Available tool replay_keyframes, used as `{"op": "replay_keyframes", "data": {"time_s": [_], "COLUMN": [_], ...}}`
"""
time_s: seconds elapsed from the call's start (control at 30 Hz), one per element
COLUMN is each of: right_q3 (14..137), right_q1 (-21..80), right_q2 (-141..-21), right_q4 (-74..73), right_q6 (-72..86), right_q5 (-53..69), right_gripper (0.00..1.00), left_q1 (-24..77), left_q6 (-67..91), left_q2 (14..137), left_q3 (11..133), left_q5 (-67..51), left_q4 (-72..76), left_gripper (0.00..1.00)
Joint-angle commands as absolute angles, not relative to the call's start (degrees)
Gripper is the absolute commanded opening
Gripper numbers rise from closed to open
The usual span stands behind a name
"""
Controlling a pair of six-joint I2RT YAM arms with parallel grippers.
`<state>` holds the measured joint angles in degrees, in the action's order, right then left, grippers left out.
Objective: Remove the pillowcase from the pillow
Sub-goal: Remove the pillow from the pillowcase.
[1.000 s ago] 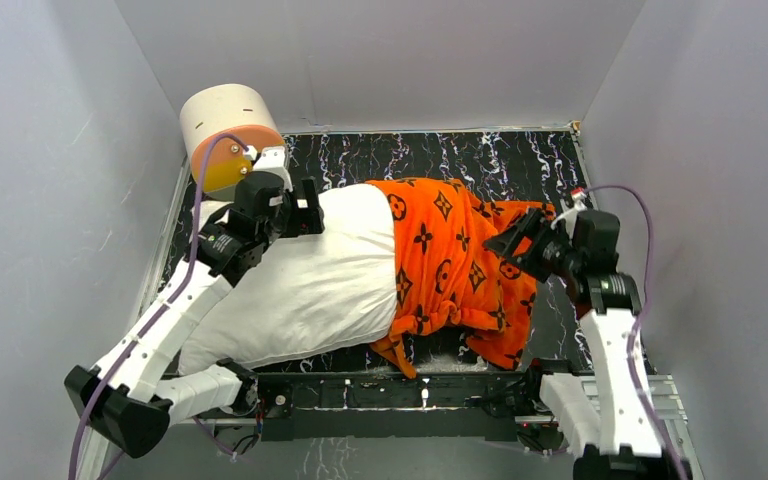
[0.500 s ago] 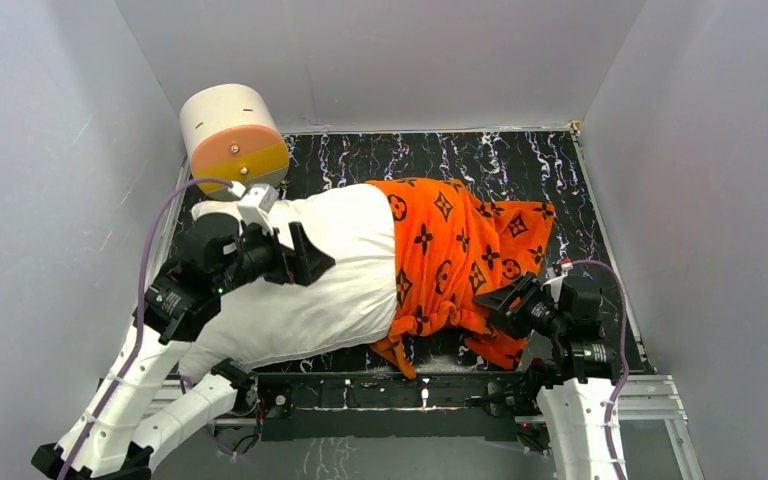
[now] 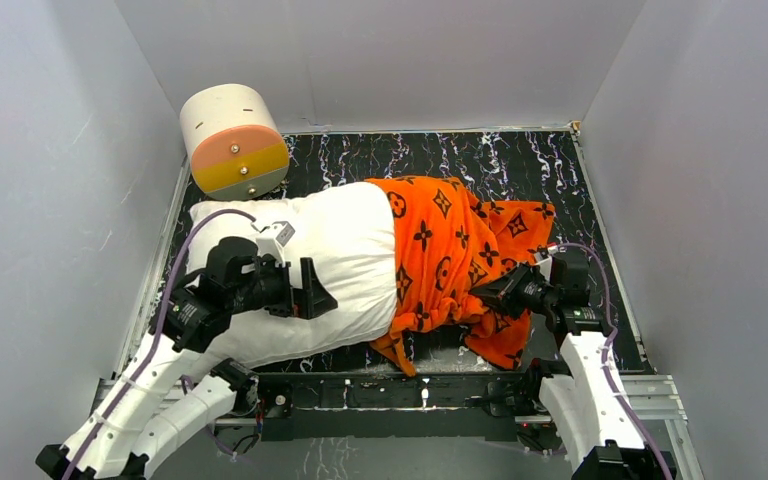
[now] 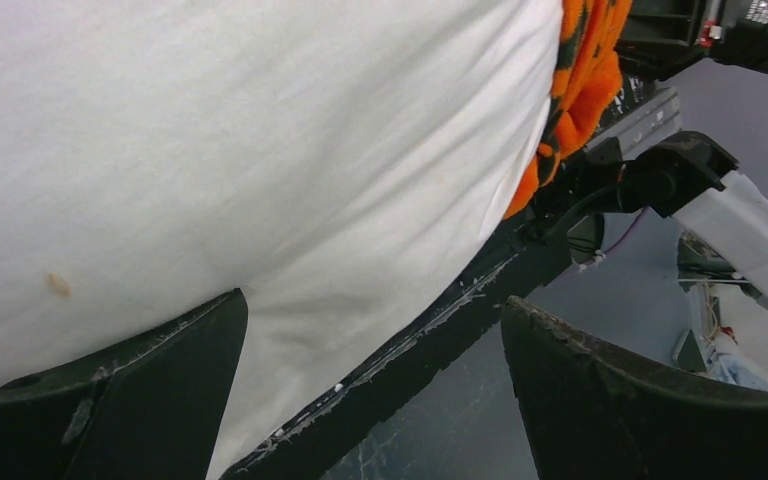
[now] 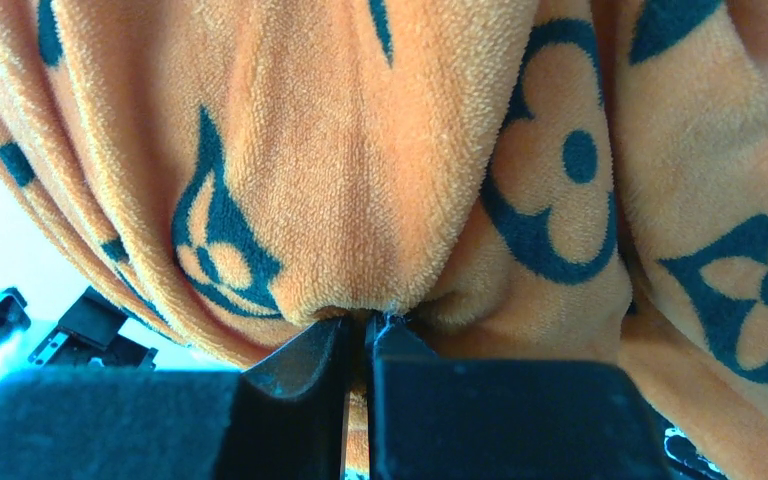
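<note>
The pillowcase's loose end (image 3: 527, 226) lies outward and to the right of my right gripper in the top view, so my right gripper should pull that way next and let go of the pillowcase's fold.
The white pillow (image 3: 310, 265) lies across the floor, its right end still inside the orange pillowcase (image 3: 450, 250) with black motifs. My left gripper (image 3: 315, 292) hangs open over the pillow's bare near side. In the left wrist view the left gripper (image 4: 372, 300) has nothing between its wide jaws, with the pillow (image 4: 260, 150) behind and a strip of pillowcase (image 4: 580, 70) at the top right. My right gripper (image 3: 482, 293) presses into the pillowcase's near right folds. In the right wrist view the right gripper (image 5: 363, 322) is shut on a pinched fold of the pillowcase (image 5: 360, 150).
A cream-and-orange cylinder (image 3: 232, 135) stands in the back left corner, just beyond the pillow. Grey walls close in the black marbled floor (image 3: 460, 155) on three sides. A metal rail (image 3: 400, 385) with the arm bases runs along the near edge.
My left gripper has drawn back from the pillow's far left toward its near side and opened wide. My right gripper has come down to the near folds and closed on the pillowcase.
</note>
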<state>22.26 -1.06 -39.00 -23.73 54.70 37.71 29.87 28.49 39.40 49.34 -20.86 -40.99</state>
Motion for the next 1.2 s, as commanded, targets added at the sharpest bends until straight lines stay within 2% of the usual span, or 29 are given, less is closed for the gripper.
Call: {"op": "replay_keyframes", "data": {"time_s": [0.0, 0.07, 0.13, 0.2, 0.27, 0.3, 0.37, 0.5, 0.57, 0.6, 0.63, 0.7, 0.83, 1.0, 1.1, 1.17], "right_q3": [22.6, 21.7, 22.2, 23.9, 27.2, 29.0, 32.3, 38.8, 41.9, 43.3, 44.4, 46.2, 49.9, 54.9, 56.1, 55.0], "right_q1": [-1.1, -1.1, -1.1, -1.0, -0.9, -0.9, -0.9, -0.9, -0.9, -0.9, -0.9, -0.9, -0.9, -0.9, -0.9, -0.9], "right_q2": [-37.8, -37.4, -38.0, -38.9, -39.8, -40.1, -40.1, -39.3, -39.0, -38.8, -38.4, -37.3, -37.8, -43.9, -46.5, -46.4], "right_q4": [-17.5, -16.1, -15.9, -17.1, -21.8, -24.0, -27.4, -32.9, -35.4, -36.2, -36.7, -36.3, -34.3, -37.1, -41.3, -42.6], "right_q6": [53.9, 54.9, 54.8, 53.3, 49.9, 48.3, 45.9, 42.3, 41.3, 41.2, 41.1, 41.2, 38.2, 33.1, 32.1, 30.7], "right_q5": [36.4, 36.4, 36.6, 36.6, 34.3, 32.3, 27.7, 15.5, 8.1, 4.4, 1.2, -7.0, -19.4, -20.0, -8.7, 3.6], "right_gripper": [0.11, 0.11, 0.11, 0.11, 0.11, 0.11, 0.11, 0.09, 0.08, 0.07, 0.04, 0.00, 0.00, 0.00, 0.12, 0.30], "left_q1": [35.2, 43.0, 54.8, 67.1, 72.3, 72.9, 72.9, 72.9, 72.9, 72.8, 72.8, 71.9, 65.4, 61.7, 61.4, 61.3], "left_q6": [29.9, 32.0, 34.4, 37.1, 41.5, 43.2, 46.2, 49.2, 50.1, 50.4, 50.7, 50.6, 47.3, 45.3, 43.8, 42.6], "left_q2": [41.6, 44.6, 50.9, 59.5, 66.6, 68.7, 70.8, 68.9, 67.3, 66.5, 65.7, 63.5, 57.5, 50.8, 50.4, 51.1], "left_q3": [48.8, 48.8, 50.3, 53.7, 57.6, 58.4, 57.2, 52.8, 50.9, 49.9, 48.6, 45.3, 39.1, 36.4, 36.1, 36.5], "left_q5": [-8.8, -2.0, 10.2, 26.1, 35.6, 38.6, 43.1, 45.3, 45.4, 45.4, 45.7, 45.9, 39.1, 35.9, 34.4, 33.1], "left_q4": [-40.3, -37.3, -35.8, -38.3, -43.6, -45.4, -47.1, -48.1, -48.6, -48.8, -48.8, -47.3, -41.0, -38.7, -36.4, -35.3], "left_gripper": [0.98, 0.98, 0.98, 0.98, 0.97, 0.92, 0.73, 0.45, 0.25, 0.05, 0.00, 0.00, 0.00, 0.00, 0.00, 0.00]}}
